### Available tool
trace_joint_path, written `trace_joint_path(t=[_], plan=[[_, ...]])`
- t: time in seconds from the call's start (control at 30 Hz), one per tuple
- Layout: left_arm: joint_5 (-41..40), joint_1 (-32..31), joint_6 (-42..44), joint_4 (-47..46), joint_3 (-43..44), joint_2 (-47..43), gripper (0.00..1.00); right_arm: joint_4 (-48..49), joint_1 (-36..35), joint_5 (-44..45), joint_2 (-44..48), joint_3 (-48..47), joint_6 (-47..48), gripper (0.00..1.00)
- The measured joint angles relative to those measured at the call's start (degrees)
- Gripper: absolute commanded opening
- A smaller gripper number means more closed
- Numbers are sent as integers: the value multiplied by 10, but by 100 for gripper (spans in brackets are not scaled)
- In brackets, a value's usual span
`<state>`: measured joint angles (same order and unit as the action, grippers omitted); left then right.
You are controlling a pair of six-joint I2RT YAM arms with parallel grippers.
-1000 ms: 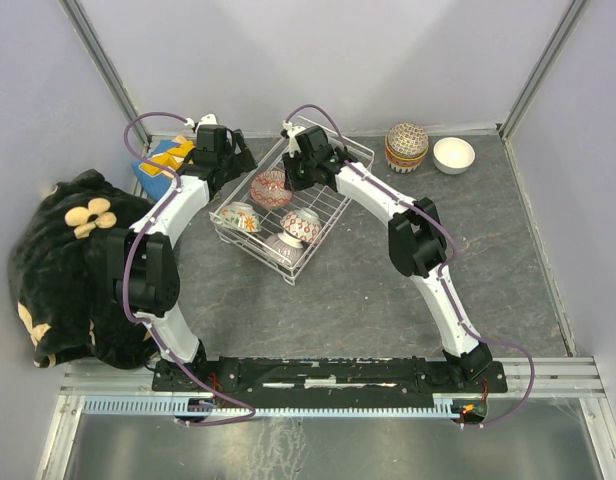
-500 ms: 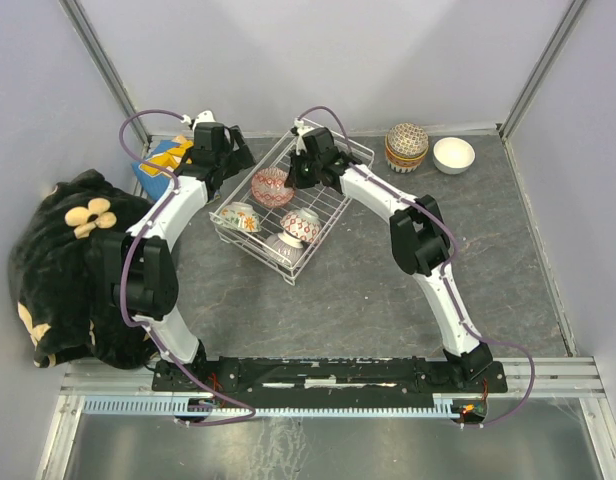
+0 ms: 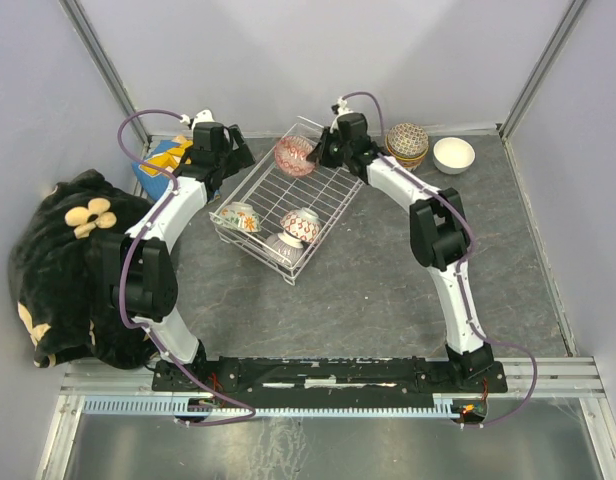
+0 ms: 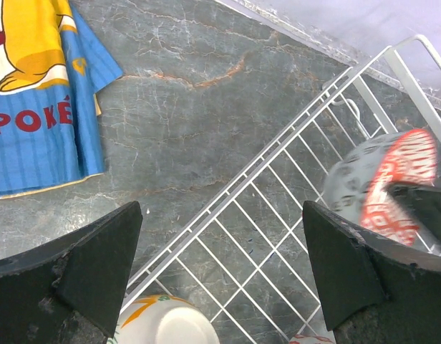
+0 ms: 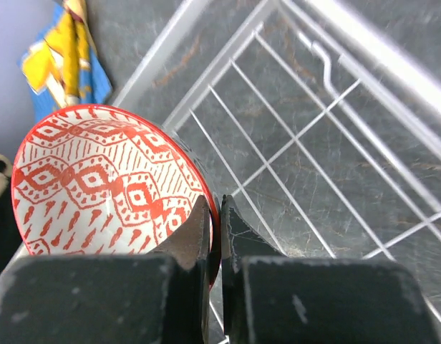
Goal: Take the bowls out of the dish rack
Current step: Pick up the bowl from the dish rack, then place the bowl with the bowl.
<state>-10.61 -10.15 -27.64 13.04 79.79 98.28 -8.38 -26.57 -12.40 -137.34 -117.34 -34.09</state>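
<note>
The white bowl stands empty, so my right gripper will go to the right in the top view, past the stacked bowls, and lower into it.
The white wire dish rack sits at the table's middle back. My right gripper is shut on the rim of a red-patterned bowl, held tilted above the rack's far end. The right wrist view shows the rim of this bowl pinched at the gripper, over the rack's grid. Three bowls remain in the rack: an orange floral one, a red-dotted one and a grey one. My left gripper hangs open over the rack's left edge, above the floral bowl.
Two stacked patterned bowls and a white bowl stand on the table at the back right. A blue and yellow cloth lies at the back left. A black plush heap fills the left side.
The right gripper closed on the red-patterned bowl and lifted it from the rack's middle toward the far right end. The left arm has barely moved.
</note>
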Motion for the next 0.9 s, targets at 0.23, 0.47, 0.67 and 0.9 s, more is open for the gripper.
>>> trace_joint_path(t=[0.23, 0.47, 0.67, 0.9], plan=[[2, 0, -13, -3, -3, 0, 99, 42, 38, 1, 80, 24, -28, 1], [4, 0, -15, -4, -3, 0, 99, 3, 113, 53, 175, 24, -5, 1], [7, 0, -19, -9, -3, 0, 99, -70, 190, 118, 218, 24, 40, 1], [9, 0, -23, -11, -3, 0, 99, -164, 257, 175, 221, 26, 85, 1]])
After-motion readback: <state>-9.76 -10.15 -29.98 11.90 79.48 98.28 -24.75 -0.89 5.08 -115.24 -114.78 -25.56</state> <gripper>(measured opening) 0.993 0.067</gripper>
